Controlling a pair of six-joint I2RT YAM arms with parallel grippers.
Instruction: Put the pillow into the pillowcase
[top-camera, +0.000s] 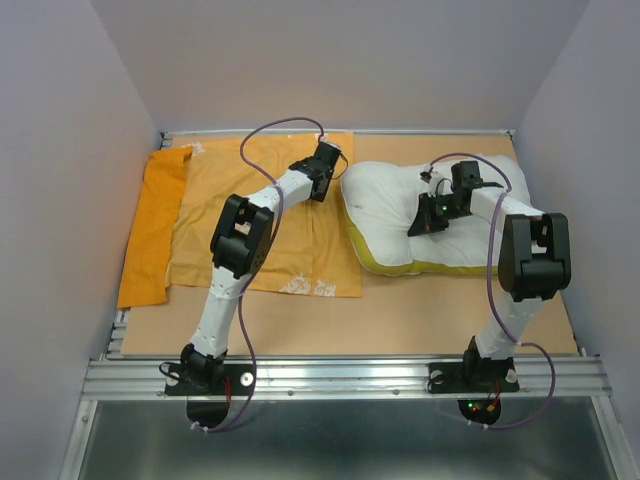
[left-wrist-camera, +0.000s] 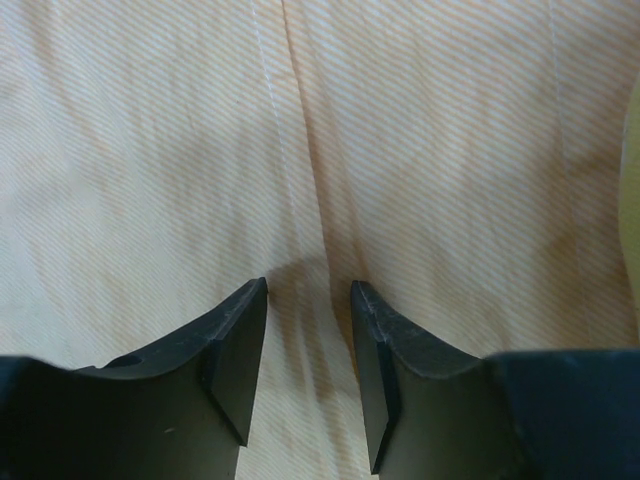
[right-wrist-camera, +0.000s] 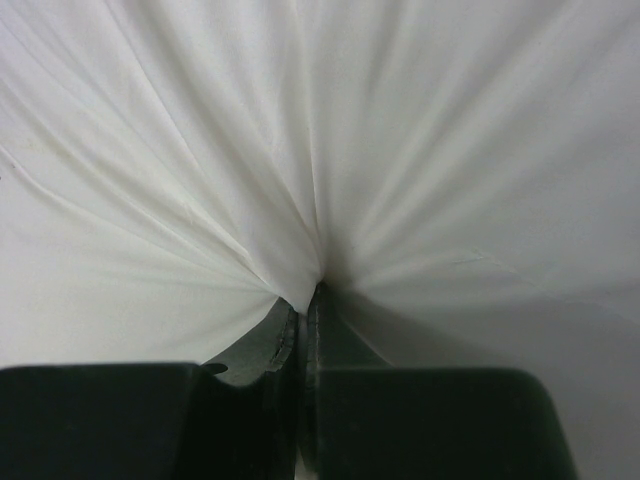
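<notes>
I will lift the pillow with my right gripper next, move it toward the left in the top view, lower it and let go of it farther over the pillowcase's edge strip (top-camera: 332, 245). The pillow barely overlaps it now.
The white pillow (top-camera: 390, 215) with yellow piping lies at the back right of the table. My right gripper (top-camera: 425, 215) is shut on a pinch of its white fabric (right-wrist-camera: 300, 200), which puckers into the closed jaws. The orange-yellow pillowcase (top-camera: 210, 220) lies flat at the back left, small white print showing near its front edge. My left gripper (top-camera: 322, 190) is open over the pillowcase's right part, close to the pillow's left edge. In the left wrist view the striped orange fabric (left-wrist-camera: 300, 150) fills the frame, with a crease running between the fingers (left-wrist-camera: 240, 340).
The brown board (top-camera: 400, 320) bears both things. A darker orange flap of the case (top-camera: 150, 230) hangs over the board's left edge. Grey walls close in at the back and both sides. A metal rail (top-camera: 340, 375) runs along the near edge by the arm bases.
</notes>
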